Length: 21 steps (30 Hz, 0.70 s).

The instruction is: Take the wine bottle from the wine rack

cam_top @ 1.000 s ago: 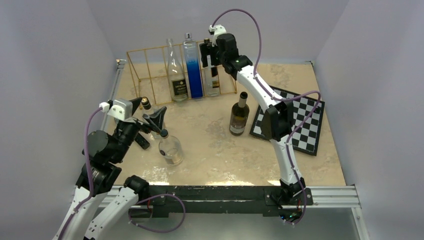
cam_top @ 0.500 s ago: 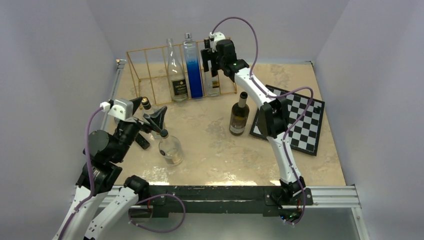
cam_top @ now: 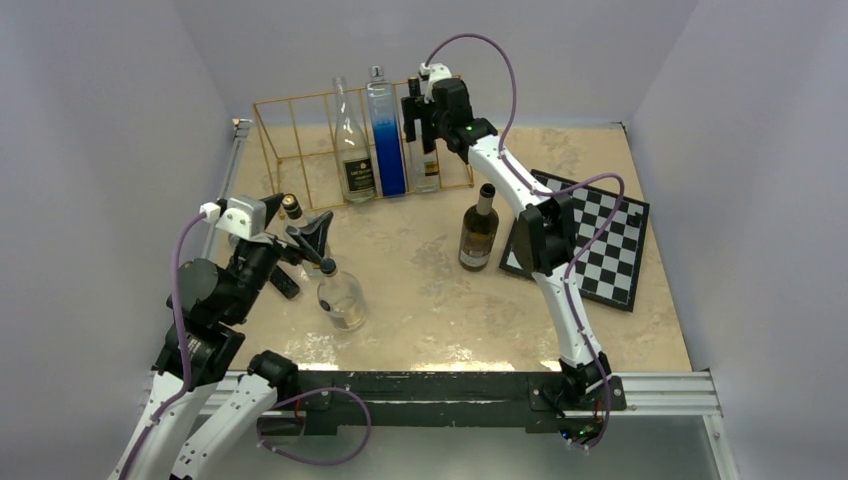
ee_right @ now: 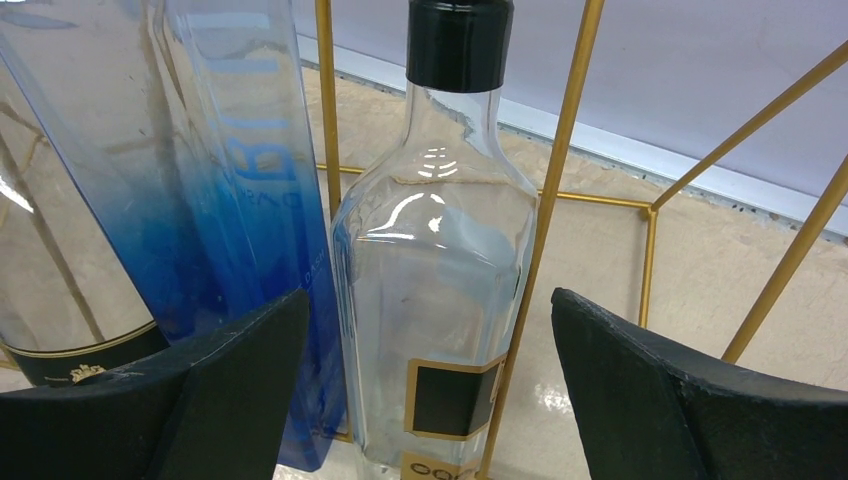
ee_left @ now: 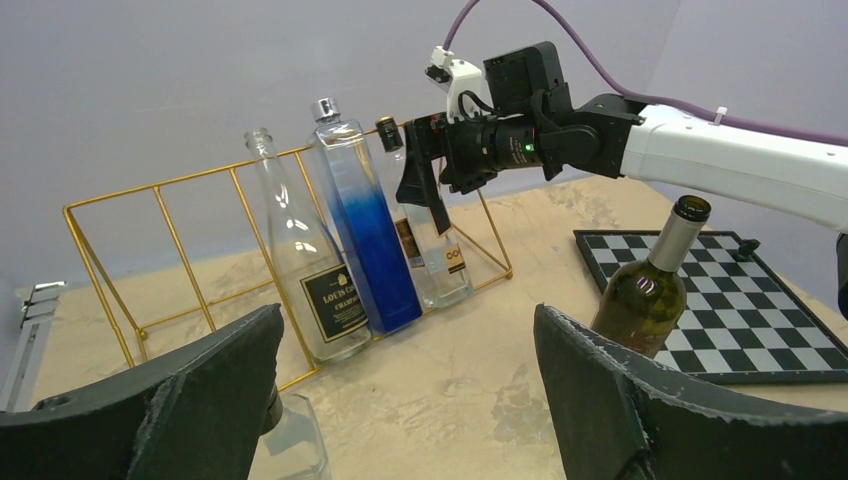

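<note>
My right gripper draws back from the rack [cam_top: 300,150] to the dark green wine bottle's neck [cam_top: 485,200] next and closes, since that neck stands clear beside the chessboard.
The gold wire wine rack [cam_top: 300,150] stands at the back and holds three upright bottles: a clear one with a black label [cam_top: 352,150], a blue one [cam_top: 385,140] and a clear square one with a black cap [cam_top: 425,160]. My right gripper [cam_top: 418,110] is open at the black-capped bottle's upper part. In the right wrist view that bottle [ee_right: 440,250] stands between my spread fingers [ee_right: 230,390], in front of a gold rack wire [ee_right: 545,220]; no contact shows. My left gripper [cam_top: 302,258] is open and empty over the table's left side.
A dark green wine bottle [cam_top: 478,230] stands on the table beside a chessboard [cam_top: 590,245]. A clear bottle [cam_top: 342,298] stands by my left gripper, and a dark-capped bottle top [cam_top: 292,207] shows behind it. The rack's left slots hold nothing.
My right gripper has moved down a little at the black-capped bottle in the rack. The left arm and all bottles have not moved.
</note>
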Available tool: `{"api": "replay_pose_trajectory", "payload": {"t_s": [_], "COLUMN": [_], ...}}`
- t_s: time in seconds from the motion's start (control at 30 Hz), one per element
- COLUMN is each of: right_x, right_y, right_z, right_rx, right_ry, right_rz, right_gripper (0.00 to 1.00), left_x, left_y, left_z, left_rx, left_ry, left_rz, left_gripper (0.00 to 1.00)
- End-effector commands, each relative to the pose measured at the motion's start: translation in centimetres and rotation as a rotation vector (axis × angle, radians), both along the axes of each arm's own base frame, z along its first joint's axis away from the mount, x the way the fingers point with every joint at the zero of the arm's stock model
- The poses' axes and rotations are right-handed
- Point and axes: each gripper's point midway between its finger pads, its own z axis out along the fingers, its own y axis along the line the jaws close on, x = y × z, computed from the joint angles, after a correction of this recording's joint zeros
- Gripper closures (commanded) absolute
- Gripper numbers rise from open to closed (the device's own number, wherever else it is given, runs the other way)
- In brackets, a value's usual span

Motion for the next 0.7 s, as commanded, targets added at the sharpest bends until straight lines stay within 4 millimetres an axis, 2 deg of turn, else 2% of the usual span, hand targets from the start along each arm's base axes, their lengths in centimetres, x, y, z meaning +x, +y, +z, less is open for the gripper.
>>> {"api": "replay_pose_trajectory", "payload": {"t_s": [0.0,0.03,0.1,0.27,0.4,0.5,0.6,0.67], "right_x": [-0.4,-0.6,-0.7,-1.9,-4.7,-7.7,-12.0,-15.4], "right_y": [0.4,0.5,0.6,0.0,-1.5,-3.5,-5.5,-7.1], "right_z": [4.6,4.4,6.3,13.5,20.3,23.6,24.1,22.7], "right_rx": [0.1,0.103,0.113,0.099,0.111,0.106,0.109,0.1], "right_ry": [-0.055,-0.061,-0.104,-0.233,-0.35,-0.375,-0.333,-0.26], "right_rz": [-0.007,0.001,0.019,0.073,0.105,0.091,0.092,0.093], "right_gripper": [0.07,0.07,0.07,0.05,0.03,0.02,0.03,0.04], "left_x": [0.1,0.2,0.3,0.5,0.5,0.8,0.9,0.8], "left_y": [0.0,0.0,0.0,-0.4,-0.3,0.0,0.3,0.5], "left_z": [0.9,0.8,0.7,0.5,0.4,0.2,0.1,0.1], "left_rx": [-0.019,-0.017,-0.016,-0.014,-0.014,-0.01,-0.007,-0.008], "left_ry": [-0.032,-0.031,-0.028,-0.018,-0.019,-0.013,-0.012,-0.015], "left_rz": [0.0,0.003,0.005,-0.008,-0.002,0.018,0.033,0.041], "left_gripper": [0.02,0.02,0.02,0.02,0.02,0.02,0.02,0.02]}}
